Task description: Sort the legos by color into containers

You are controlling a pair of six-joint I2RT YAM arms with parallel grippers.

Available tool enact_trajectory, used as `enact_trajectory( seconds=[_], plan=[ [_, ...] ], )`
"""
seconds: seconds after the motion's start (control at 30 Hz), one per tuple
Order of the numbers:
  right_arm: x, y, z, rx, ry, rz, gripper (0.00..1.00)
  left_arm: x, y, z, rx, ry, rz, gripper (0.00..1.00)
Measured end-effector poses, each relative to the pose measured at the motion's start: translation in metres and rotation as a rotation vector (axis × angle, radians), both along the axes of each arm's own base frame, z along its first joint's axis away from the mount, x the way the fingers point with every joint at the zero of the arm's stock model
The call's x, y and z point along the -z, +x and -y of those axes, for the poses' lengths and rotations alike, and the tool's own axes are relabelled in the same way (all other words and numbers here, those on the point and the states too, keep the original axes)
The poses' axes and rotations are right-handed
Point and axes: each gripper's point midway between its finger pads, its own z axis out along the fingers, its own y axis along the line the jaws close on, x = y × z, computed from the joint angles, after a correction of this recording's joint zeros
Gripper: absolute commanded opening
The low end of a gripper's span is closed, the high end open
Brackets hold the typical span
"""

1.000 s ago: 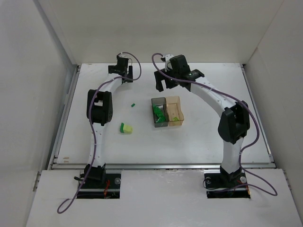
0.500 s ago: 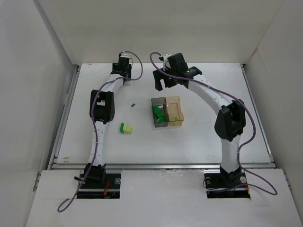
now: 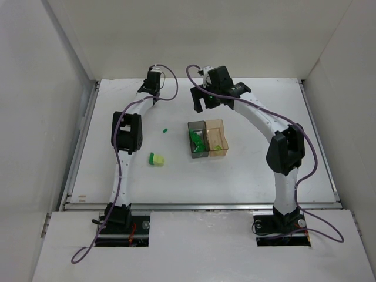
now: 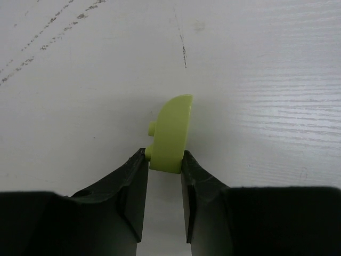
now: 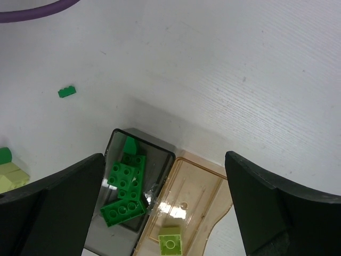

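My left gripper lifts next, moves right in the top view over the amber container (image 3: 215, 137) and releases its lego, since a matching pale lego is already in there.
In the left wrist view my left gripper (image 4: 165, 159) is shut on a pale yellow-green curved lego (image 4: 170, 130), which rests on the white table. From above, the left gripper (image 3: 154, 75) is at the far back left, and the brick it holds is hidden there. My right gripper (image 5: 164, 160) hangs open above the containers. The smoky grey container (image 5: 145, 136) holds dark green legos (image 5: 123, 189). The amber container (image 5: 194, 184) holds one pale lego (image 5: 170, 243). On the table lie a tiny dark green lego (image 3: 165, 130) and a green and pale pair (image 3: 155, 158).
White walls close in the table on the left, back and right. The two containers (image 3: 207, 123) stand side by side mid-table, under the right arm's reach. A purple cable (image 5: 32, 12) crosses the top of the right wrist view.
The left wrist has reached slightly farther toward the back wall. The right arm's elbow has shifted a little to the left. The loose legos and the containers have not moved.
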Motion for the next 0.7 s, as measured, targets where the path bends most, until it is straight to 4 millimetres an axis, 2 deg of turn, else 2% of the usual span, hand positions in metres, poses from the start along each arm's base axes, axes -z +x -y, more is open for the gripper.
enact_trajectory(
  seconds=[0.1, 0.17, 0.27, 0.33, 0.43, 0.47, 0.53, 0.6, 0.7],
  plan=[
    [0.000, 0.004, 0.006, 0.029, -0.010, 0.005, 0.99, 0.000, -0.005, 0.003, 0.026, 0.015, -0.006, 0.00],
    [0.000, 0.007, 0.011, 0.064, -0.002, 0.001, 0.99, -0.003, -0.015, 0.006, 0.065, 0.030, -0.030, 0.00],
    [0.003, 0.010, 0.031, 0.168, 0.027, -0.025, 0.99, -0.022, -0.030, 0.027, 0.174, 0.021, -0.065, 0.00],
    [0.005, 0.011, 0.057, 0.268, 0.040, -0.046, 0.99, -0.043, -0.040, 0.052, 0.285, -0.021, -0.077, 0.00],
    [0.004, 0.008, 0.108, 0.446, 0.052, -0.056, 0.99, -0.081, -0.064, 0.098, 0.487, -0.095, -0.082, 0.00],
    [0.001, 0.006, 0.125, 0.500, 0.053, -0.048, 0.99, -0.099, -0.078, 0.117, 0.578, -0.117, -0.081, 0.00],
    [-0.009, -0.002, 0.154, 0.595, 0.047, -0.025, 0.99, -0.120, -0.102, 0.147, 0.721, -0.135, -0.088, 0.00],
    [-0.023, -0.014, 0.168, 0.649, 0.056, 0.009, 0.99, -0.139, -0.133, 0.184, 0.880, -0.147, -0.097, 0.00],
    [-0.043, -0.032, 0.177, 0.684, 0.085, 0.055, 0.99, -0.143, -0.183, 0.236, 1.087, -0.158, -0.133, 0.00]
  ],
)
